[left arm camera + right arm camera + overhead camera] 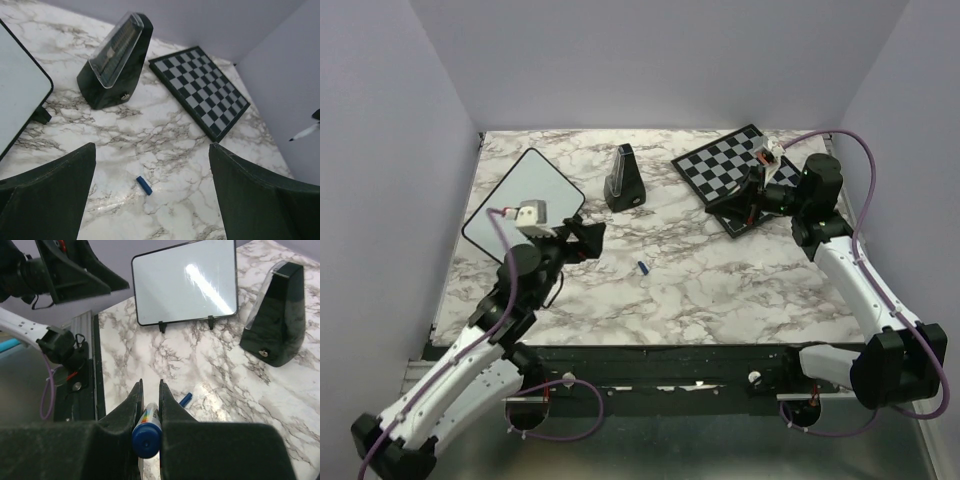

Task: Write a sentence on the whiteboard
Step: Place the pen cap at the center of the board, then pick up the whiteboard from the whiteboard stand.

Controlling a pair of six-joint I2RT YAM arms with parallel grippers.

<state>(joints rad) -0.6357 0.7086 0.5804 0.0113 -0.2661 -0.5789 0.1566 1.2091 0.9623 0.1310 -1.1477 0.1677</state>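
Observation:
The whiteboard's propped edge is free at the whiteboard's near top corner (468,230), so my left gripper should next move down and left in the top view onto that corner.
The whiteboard (523,198) stands propped at the back left, blank; no blue sentence shows on it. The right wrist view shows its glossy white face (185,282) with only glare. My right gripper (761,172) is over the chessboard's near right side, shut on a white marker (769,153) with a blue end (146,437), held between the fingers (149,385). My left gripper (587,239) is open and empty, just right of the whiteboard. A small blue marker cap (644,268) lies on the marble, seen between the open left fingers (144,185).
A black metronome (623,180) stands at the back middle, between the whiteboard and the checkered chessboard (720,162). The marble table (720,285) has grey walls on three sides. The marker tip (306,132) shows at the left wrist view's right edge.

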